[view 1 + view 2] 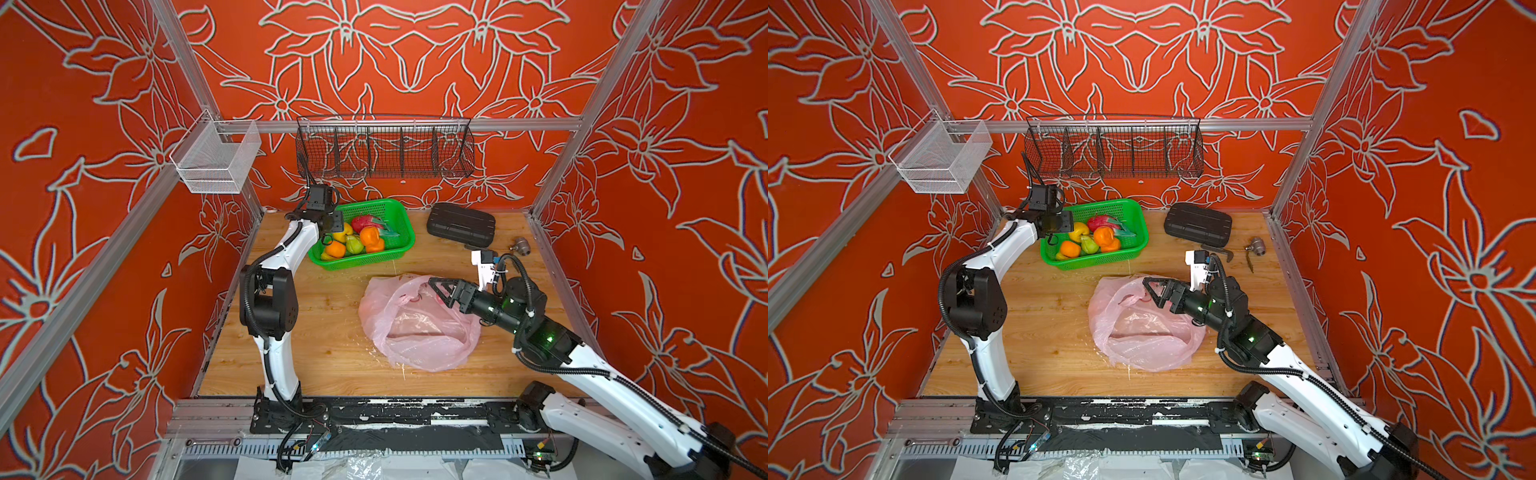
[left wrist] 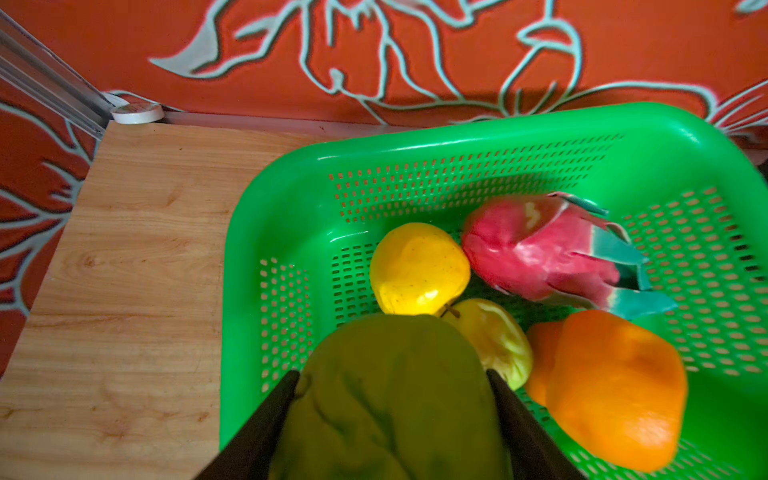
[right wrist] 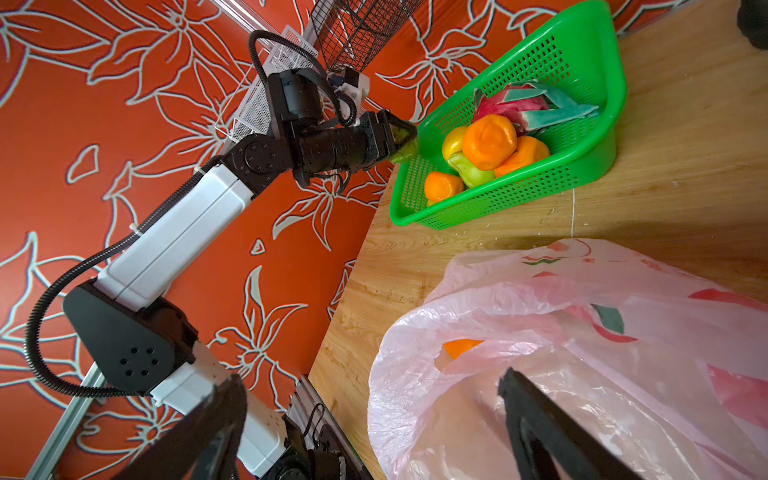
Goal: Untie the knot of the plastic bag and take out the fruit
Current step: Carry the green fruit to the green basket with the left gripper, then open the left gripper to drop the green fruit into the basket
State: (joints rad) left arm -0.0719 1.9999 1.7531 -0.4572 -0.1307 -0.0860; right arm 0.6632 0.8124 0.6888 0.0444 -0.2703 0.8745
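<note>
The left gripper moves down into the green basket (image 2: 457, 137) next to release the pear-like fruit, since the bare basket bottom beside the yellow fruit lies below it.
The pale-pink plastic bag (image 1: 419, 328) (image 1: 1142, 332) lies slack on the wooden table with its mouth open. The knot is out of view. My right gripper (image 1: 438, 291) (image 3: 370, 378) hovers open over the bag's far rim with nothing between its fingers. One orange fruit (image 3: 461, 347) shows inside the bag. My left gripper (image 2: 392, 374) (image 1: 336, 224) is shut on a green pear-like fruit (image 2: 390, 415), just above the left end of the green basket (image 2: 457, 137). The basket holds a yellow fruit (image 2: 419, 270), a dragon fruit (image 2: 540, 253), some orange ones (image 2: 615, 390) and a green one (image 2: 494, 340).
A black case (image 1: 461, 224) and a metal fitting (image 1: 521, 246) lie at the back right of the table. A black wire rack (image 1: 384, 151) and a white mesh basket (image 1: 216, 160) hang on the frame. A white tape roll (image 2: 137, 113) sits in the back left corner.
</note>
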